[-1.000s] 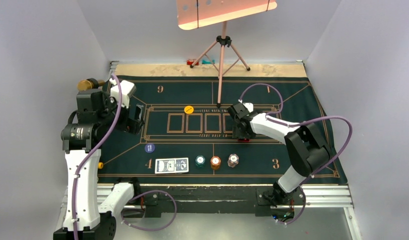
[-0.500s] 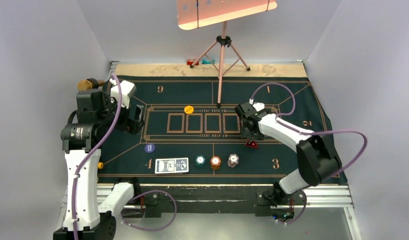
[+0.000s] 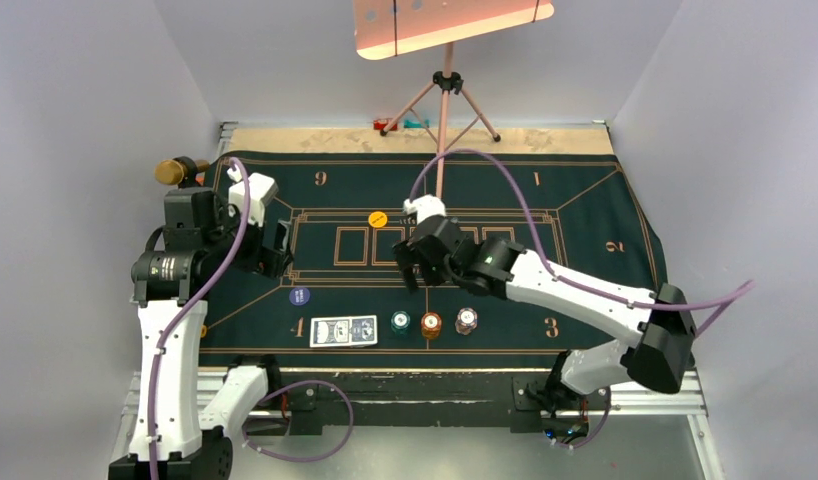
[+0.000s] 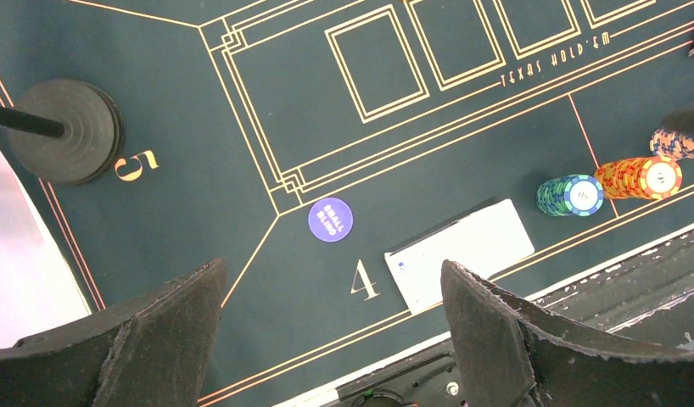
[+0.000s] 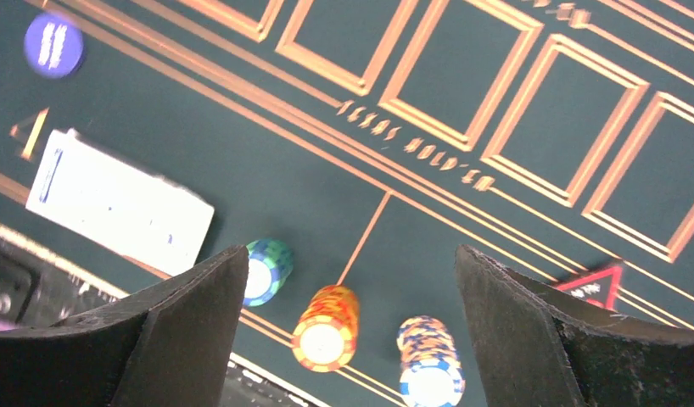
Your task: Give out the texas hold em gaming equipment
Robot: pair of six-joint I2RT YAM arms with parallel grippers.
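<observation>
I will next move my right gripper down and back around the teal chip stack to close, because the stack stands below the gripper, closer to the metal bar.
Along the near side of the green felt mat lie a deck of playing cards and three chip stacks: teal, orange and white. A blue disc lies left of the deck. A yellow disc lies farther back. The red triangular marker rests flat on the mat, hidden under the right arm in the top view. My right gripper hangs open and empty above the orange chip stack. My left gripper is open and empty, high over the blue disc.
A tripod holding a pink board stands at the back, one leg reaching onto the mat. A round black weight sits at the mat's left end. Red and teal clips lie at the far edge. A metal rail borders the near edge.
The right gripper let go of the red marker on the mat's right side, opened wide, and swung left to hover over the chip stacks. The left arm shifted only slightly.
</observation>
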